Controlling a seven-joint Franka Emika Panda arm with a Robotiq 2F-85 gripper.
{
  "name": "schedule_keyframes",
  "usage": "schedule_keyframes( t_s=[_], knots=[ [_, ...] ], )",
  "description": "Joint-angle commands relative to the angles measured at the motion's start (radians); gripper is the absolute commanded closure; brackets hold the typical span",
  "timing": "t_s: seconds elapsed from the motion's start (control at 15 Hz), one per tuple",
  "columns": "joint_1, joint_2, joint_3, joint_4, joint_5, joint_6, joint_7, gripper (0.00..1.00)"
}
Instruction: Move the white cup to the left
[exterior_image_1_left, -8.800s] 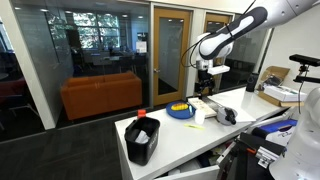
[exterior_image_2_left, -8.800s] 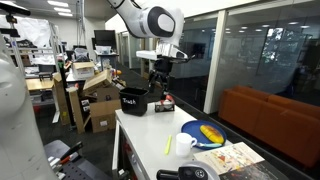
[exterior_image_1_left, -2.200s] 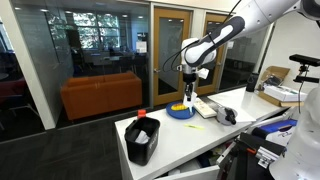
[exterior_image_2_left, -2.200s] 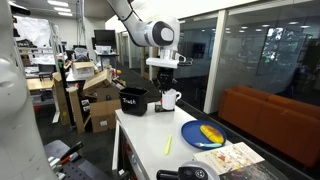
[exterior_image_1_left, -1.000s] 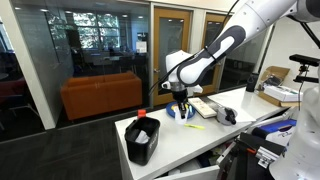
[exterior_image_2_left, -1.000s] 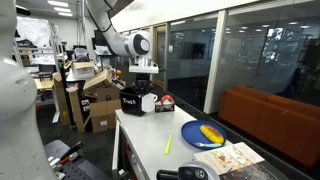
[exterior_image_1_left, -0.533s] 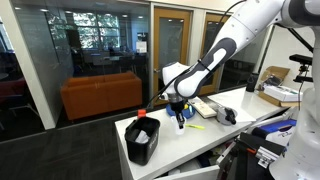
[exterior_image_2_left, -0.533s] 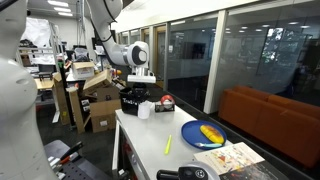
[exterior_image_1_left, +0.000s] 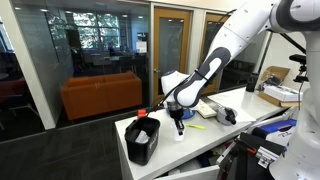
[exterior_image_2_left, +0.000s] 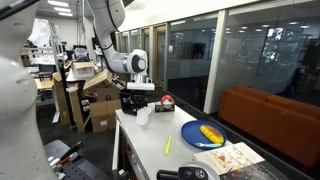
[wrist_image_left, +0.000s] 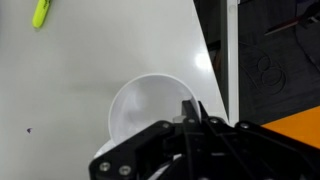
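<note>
To release the white cup on the tabletop beside the black bin (exterior_image_1_left: 142, 140), my gripper will move down a short way first.
The white cup (wrist_image_left: 148, 108) is seen from above in the wrist view, its mouth open and empty. My gripper (wrist_image_left: 192, 105) is shut on its rim, one finger inside the wall and one outside. In both exterior views the gripper (exterior_image_1_left: 178, 117) (exterior_image_2_left: 140, 106) hangs low over the white table (exterior_image_1_left: 205, 140) (exterior_image_2_left: 150, 155), holding the cup (exterior_image_1_left: 178, 130) (exterior_image_2_left: 143, 117) close beside the black bin (exterior_image_1_left: 142, 140) (exterior_image_2_left: 131, 100). I cannot tell whether the cup's base touches the table.
A blue round dish (exterior_image_2_left: 203, 133) with yellow contents lies further along the table. A yellow-green marker (exterior_image_2_left: 168, 146) (wrist_image_left: 41, 12) lies on the bare top. A red object (exterior_image_2_left: 165, 100) sits near the bin. The table edge (wrist_image_left: 205, 50) runs close to the cup.
The arm has carried the cup away from the blue dish toward the black bin and lowered it close to the table. The gripper has closed on the cup.
</note>
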Motion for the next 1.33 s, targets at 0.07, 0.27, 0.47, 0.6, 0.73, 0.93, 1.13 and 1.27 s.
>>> schedule_keyframes(
  t_s=[0.07,0.27,0.47,0.6,0.73,0.93,1.13,1.27],
  knots=[
    [-0.008,0.033,0.0,0.015,-0.048,0.039,-0.002,0.99],
    [-0.01,0.056,-0.002,0.025,-0.058,0.052,0.003,0.99],
    [-0.01,0.08,-0.005,0.035,-0.063,0.064,0.008,0.99],
    [-0.012,0.091,-0.006,0.041,-0.063,0.072,0.009,0.99],
    [-0.011,0.099,-0.008,0.046,-0.065,0.075,0.014,0.99],
    [-0.011,0.102,-0.01,0.049,-0.066,0.077,0.02,0.99],
    [-0.007,0.107,-0.014,0.046,-0.075,0.08,0.026,0.99],
    [-0.006,0.115,-0.015,0.046,-0.083,0.082,0.033,0.99]
  ],
)
